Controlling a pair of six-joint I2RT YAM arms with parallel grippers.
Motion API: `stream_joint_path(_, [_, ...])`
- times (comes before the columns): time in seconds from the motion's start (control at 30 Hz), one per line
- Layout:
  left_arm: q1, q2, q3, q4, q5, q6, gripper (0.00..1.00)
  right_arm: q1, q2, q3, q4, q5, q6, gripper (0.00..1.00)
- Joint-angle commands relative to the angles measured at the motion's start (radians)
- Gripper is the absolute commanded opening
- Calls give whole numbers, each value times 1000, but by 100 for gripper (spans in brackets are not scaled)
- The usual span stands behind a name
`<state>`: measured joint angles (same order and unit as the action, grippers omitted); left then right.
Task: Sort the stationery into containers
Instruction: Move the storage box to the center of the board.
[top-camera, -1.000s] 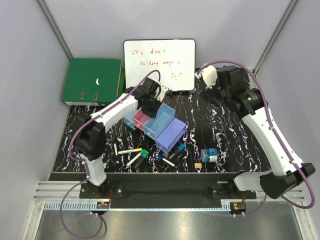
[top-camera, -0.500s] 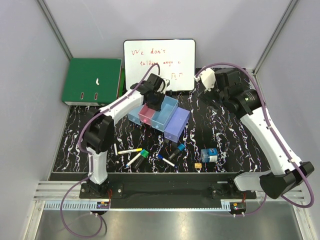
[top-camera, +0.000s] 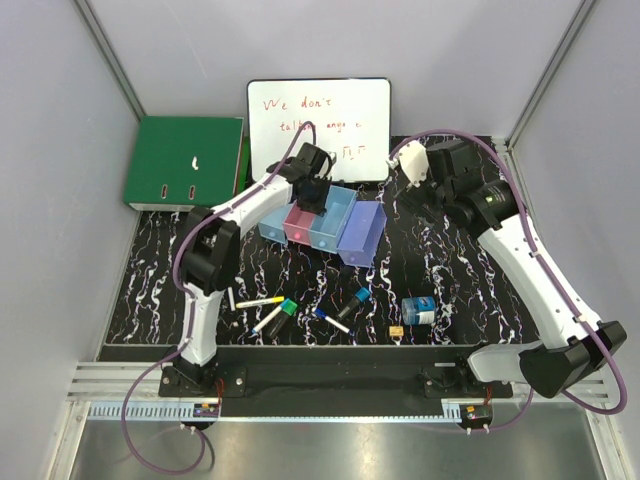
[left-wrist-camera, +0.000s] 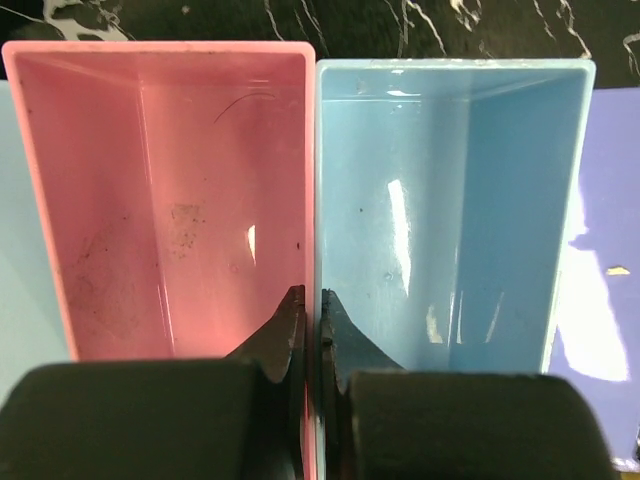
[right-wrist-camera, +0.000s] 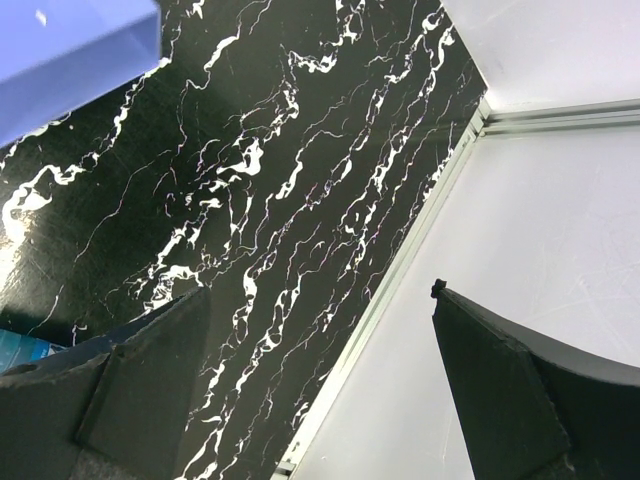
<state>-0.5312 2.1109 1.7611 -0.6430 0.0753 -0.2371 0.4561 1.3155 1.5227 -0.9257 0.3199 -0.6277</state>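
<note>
My left gripper will lower the row onto the table next, before I release its side, because the purple end bin is tipped.
The containers (top-camera: 345, 228) are a joined row of light blue, pink, light blue and purple bins at the back middle of the black marbled table. My left gripper (top-camera: 312, 196) reaches into the row from above, its arm coming from the left. It is shut (left-wrist-camera: 310, 312) on the wall between the pink bin (left-wrist-camera: 170, 190) and the blue bin (left-wrist-camera: 440, 190); both are empty. The stationery lies near the front edge: a yellow marker (top-camera: 260, 301), a green-capped marker (top-camera: 286, 310), a blue pen (top-camera: 330, 318), a teal-capped marker (top-camera: 354, 300), a blue-white cylinder (top-camera: 419, 310) and a tiny yellow piece (top-camera: 396, 331). My right gripper (right-wrist-camera: 320, 292) hangs open and empty over the table's back right edge.
A whiteboard (top-camera: 318, 125) leans against the back wall just behind the bins. A green binder (top-camera: 185, 160) lies at the back left. The purple bin's corner (right-wrist-camera: 70, 50) shows in the right wrist view, across the table from the enclosure wall (right-wrist-camera: 540, 200).
My left gripper has pulled the row of bins back towards the whiteboard and to the right, turning it more square to the table. The right arm has shifted only slightly.
</note>
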Motion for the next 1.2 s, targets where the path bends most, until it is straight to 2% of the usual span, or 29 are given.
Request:
stream_joint_path(0.0, [11,90,-8,-20,-54,-11,0,-5,-25,-9,14,-19,16,100])
stream_joint_path(0.1, [11,106,12,-36,-118,2,0,-5,-19,-7,16,-30,20,100])
stream_joint_path(0.4, [11,168,46,-72,-127,5,0,-4,-12,-6,16,-45,23,100])
stream_joint_path(0.8, [11,262,106,-99,-51,10,0,-4,-12,-19,14,-48,20,100])
stream_joint_path(0.93, [11,261,92,-103,-59,2,7,-5,4,-12,13,-62,22,100])
stream_joint_path(0.97, [11,261,92,-103,-49,5,12,-5,5,-10,13,-65,23,100])
stream_joint_path(1.0, [11,259,89,-106,-46,5,24,-5,8,-10,11,-70,25,100])
stream_joint_path(1.03, [11,256,87,-106,-40,7,45,-5,11,-12,11,-79,28,100])
stream_joint_path(1.07, [11,255,87,-104,-37,15,55,-4,13,-16,11,-84,28,100])
stream_joint_path(1.13, [11,247,84,-109,-31,19,69,-5,21,-19,7,-97,31,100])
stream_joint_path(1.17, [11,244,81,-110,-29,24,70,-5,25,-18,7,-100,31,100])
